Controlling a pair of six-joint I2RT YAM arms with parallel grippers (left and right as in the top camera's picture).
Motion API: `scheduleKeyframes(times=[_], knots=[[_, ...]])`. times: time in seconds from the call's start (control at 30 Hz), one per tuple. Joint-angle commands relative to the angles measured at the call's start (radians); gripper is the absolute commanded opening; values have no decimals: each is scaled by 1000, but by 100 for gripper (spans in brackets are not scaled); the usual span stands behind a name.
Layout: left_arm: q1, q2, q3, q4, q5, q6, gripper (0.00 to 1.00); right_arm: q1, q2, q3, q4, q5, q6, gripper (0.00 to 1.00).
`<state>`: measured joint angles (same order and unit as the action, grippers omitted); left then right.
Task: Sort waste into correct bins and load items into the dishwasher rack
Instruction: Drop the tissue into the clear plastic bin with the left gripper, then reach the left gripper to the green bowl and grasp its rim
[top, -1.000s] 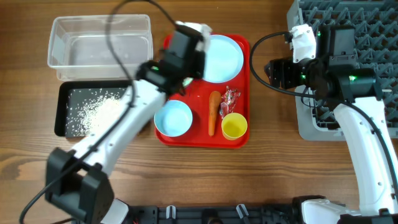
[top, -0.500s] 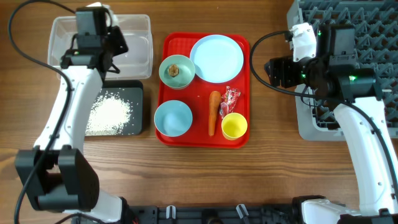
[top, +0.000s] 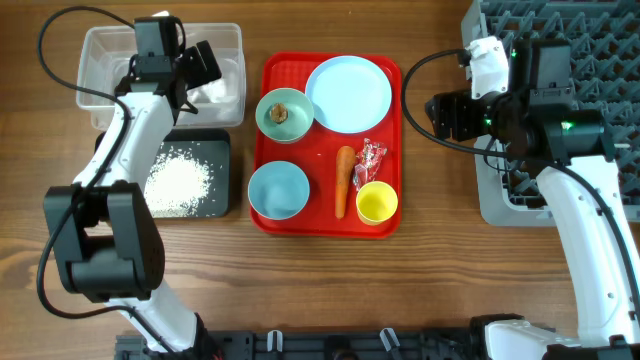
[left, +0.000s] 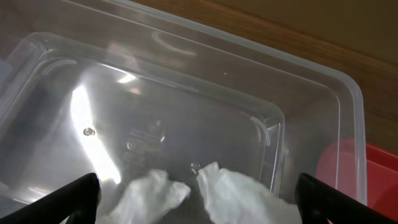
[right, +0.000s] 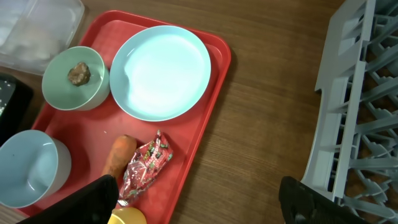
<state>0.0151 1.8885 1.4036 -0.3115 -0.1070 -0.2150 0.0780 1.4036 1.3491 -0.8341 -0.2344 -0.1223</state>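
Observation:
My left gripper rises from the clear tub (top: 100, 60) next, crosses toward the red tray (top: 392, 140) and lowers onto the mint bowl's carrot-side rim. It holds the brown lump.
My left gripper (top: 203, 66) hangs over the clear tub (top: 100, 60), its jaws wide open. Crumpled white tissue (left: 214, 194) lies loose on the tub floor between the fingertips (left: 78, 198), touching neither. The black tray (top: 226, 150) is empty, with white light glinting off its textured floor. My right gripper (top: 440, 115) is open and holds nothing, between the red tray (top: 392, 140) and the grey rack (top: 590, 40). On the red tray are the plate (top: 349, 93), a bowl (top: 270, 125) with the brown lump (top: 281, 112), a second bowl (top: 277, 189), the carrot (top: 343, 180), the wrapper (top: 372, 158) and the yellow cup (top: 377, 202).
Bare wooden table shows between the red tray and the rack, and along the front edge. The right arm's forearm and wrist lie over the rack's left part (top: 500, 205). Cables arc above both arms.
The left arm swung from over the red tray to the clear tub. Its jaws then opened and the tissue dropped into the tub. The right arm stayed still.

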Motion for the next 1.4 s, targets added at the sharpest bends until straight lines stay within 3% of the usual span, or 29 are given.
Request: scheduleKeyframes(times=[0.0, 0.33, 0.4, 0.73, 0.97, 1.37], knots=[[0, 0, 10, 8, -10, 6, 100, 1, 9, 18, 1, 10, -6, 86], [-34, -65, 11, -3, -9, 9, 97, 1, 9, 18, 4, 10, -6, 86], [-55, -95, 11, -12, 32, 63, 97, 2, 9, 18, 4, 10, -6, 87], [-280, -152, 10, -171, 99, 203, 96, 2, 9, 18, 3, 10, 21, 89], [-396, -114, 10, -285, 96, 208, 85, 2, 9, 18, 4, 9, 21, 89], [-452, 26, 8, -310, 138, 209, 73, 2, 9, 18, 6, 9, 21, 89]])
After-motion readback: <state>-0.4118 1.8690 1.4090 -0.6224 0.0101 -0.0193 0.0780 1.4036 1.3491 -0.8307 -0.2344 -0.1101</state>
